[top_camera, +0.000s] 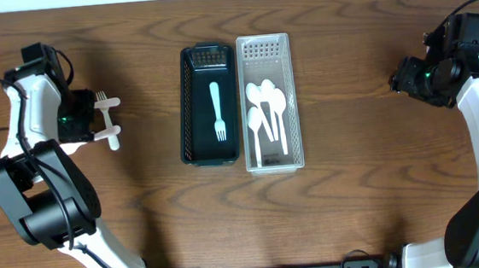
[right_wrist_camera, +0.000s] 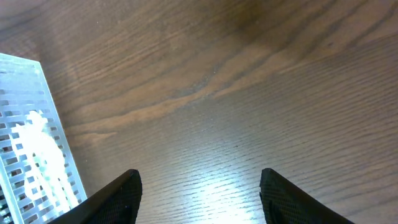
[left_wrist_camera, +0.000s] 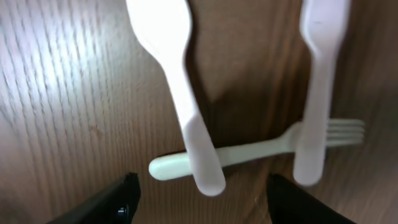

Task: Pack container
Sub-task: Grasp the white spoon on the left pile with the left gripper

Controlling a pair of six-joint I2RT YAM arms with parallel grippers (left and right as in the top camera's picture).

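Observation:
My left gripper is above the white spoon's handle, which is still below the open fingers and rests uppermost across the fork. I need to lower my gripper onto that handle next.
A dark basket at mid-table holds one pale fork. Beside it on the right, a clear slotted basket holds several white spoons. Loose white utensils lie at the far left. In the left wrist view these are a white spoon, a white fork lying crosswise under it, and another white utensil. My left gripper is open just above them, holding nothing. My right gripper is open and empty over bare wood.
The clear basket's edge shows at the left of the right wrist view. Bare wooden table lies between the baskets and each arm. Arm bases stand at the front left and front right.

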